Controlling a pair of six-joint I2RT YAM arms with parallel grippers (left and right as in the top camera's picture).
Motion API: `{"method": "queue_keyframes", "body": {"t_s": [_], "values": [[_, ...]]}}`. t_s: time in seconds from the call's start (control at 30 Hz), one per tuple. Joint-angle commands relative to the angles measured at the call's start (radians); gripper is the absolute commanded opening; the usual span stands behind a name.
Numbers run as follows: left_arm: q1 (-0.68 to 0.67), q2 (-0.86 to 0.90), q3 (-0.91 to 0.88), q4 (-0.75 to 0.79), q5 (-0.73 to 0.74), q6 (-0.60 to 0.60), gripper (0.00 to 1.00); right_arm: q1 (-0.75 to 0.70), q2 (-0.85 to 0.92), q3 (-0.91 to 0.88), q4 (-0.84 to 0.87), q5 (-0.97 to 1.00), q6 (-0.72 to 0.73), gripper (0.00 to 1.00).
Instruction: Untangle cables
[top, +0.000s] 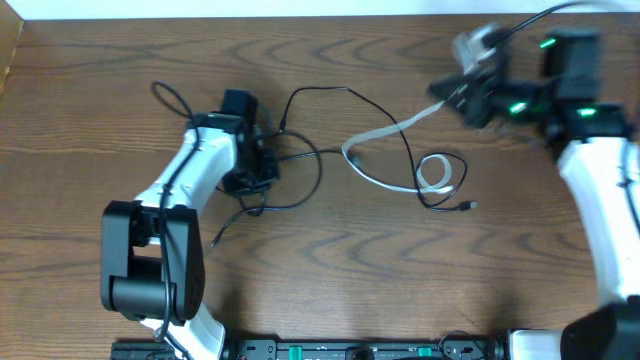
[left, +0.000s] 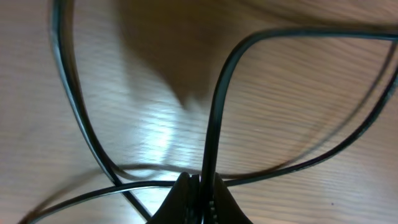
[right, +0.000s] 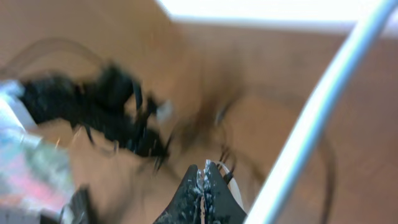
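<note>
The white cable's coil lies across the black cable, so my right gripper should next pull away from the coil, to the right in the overhead view, and then open.
My left gripper (top: 254, 172) is low over the table at centre left, shut on a thin black cable (top: 300, 196). In the left wrist view the cable (left: 214, 112) runs up from between the closed jaws (left: 202, 186), with other black strands crossing beneath. My right gripper (top: 455, 95) is raised at the back right and blurred. It is shut on the white cable (top: 385, 135), which slopes down to a small coil (top: 436, 172). In the right wrist view the jaws (right: 202, 178) are closed and the white cable (right: 323, 106) passes close on the right. Another black cable (top: 345, 91) loops between both.
A black plug end (top: 470, 207) lies right of the coil. A black loop (top: 168, 95) lies at the far left, and a loose tail (top: 222, 232) nearer the front. The left arm's base (top: 246, 349) stands at front left. The table's left edge (top: 10, 60) is near.
</note>
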Motion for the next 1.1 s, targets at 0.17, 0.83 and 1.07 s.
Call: {"method": "queue_keyframes", "body": {"t_s": [0.17, 0.83, 1.07], "values": [[0.036, -0.018, 0.006, -0.024, -0.005, -0.05, 0.08, -0.219, -0.064, 0.127, 0.017, 0.116, 0.183, 0.01], [-0.027, -0.018, 0.006, -0.027, 0.179, -0.006, 0.08, -0.325, -0.056, 0.02, -0.444, 1.094, 0.194, 0.01], [-0.09, -0.018, 0.006, -0.014, 0.175, -0.006, 0.08, -0.322, -0.056, 0.011, -0.415, 0.882, 0.188, 0.73]]}}
